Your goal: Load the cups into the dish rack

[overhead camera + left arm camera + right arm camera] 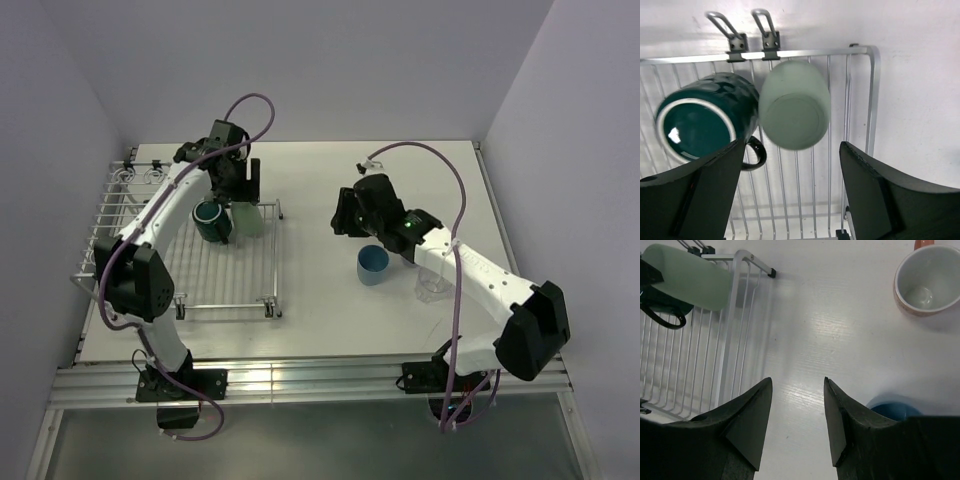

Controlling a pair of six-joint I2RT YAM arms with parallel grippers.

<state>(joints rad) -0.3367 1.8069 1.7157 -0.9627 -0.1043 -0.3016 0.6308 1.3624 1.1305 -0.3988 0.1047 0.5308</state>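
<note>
The blue cup is upright, and its opening is free for one finger. My right gripper will move back and down next, onto the blue cup's rack-side rim (360, 256).
The dish rack (150, 262) stands at the left of the table. A dark green mug (209, 221) and a pale green cup (249, 219) stand upside down in its far right corner. In the left wrist view the mug (700, 122) and the pale cup (795, 105) lie side by side. My left gripper (792, 160) is open and empty just above them. My right gripper (797, 385) is open and empty over bare table. A blue cup (373, 265), a clear cup (433, 283) and a salmon cup (927, 280) stand near it. The lavender cup is out of view.
The rack's right rim (735, 330) lies left of my right gripper. The blue cup (892, 410) sits just beside the right finger. The rack's raised side basket (115, 195) is at the far left. Walls close in the table on three sides.
</note>
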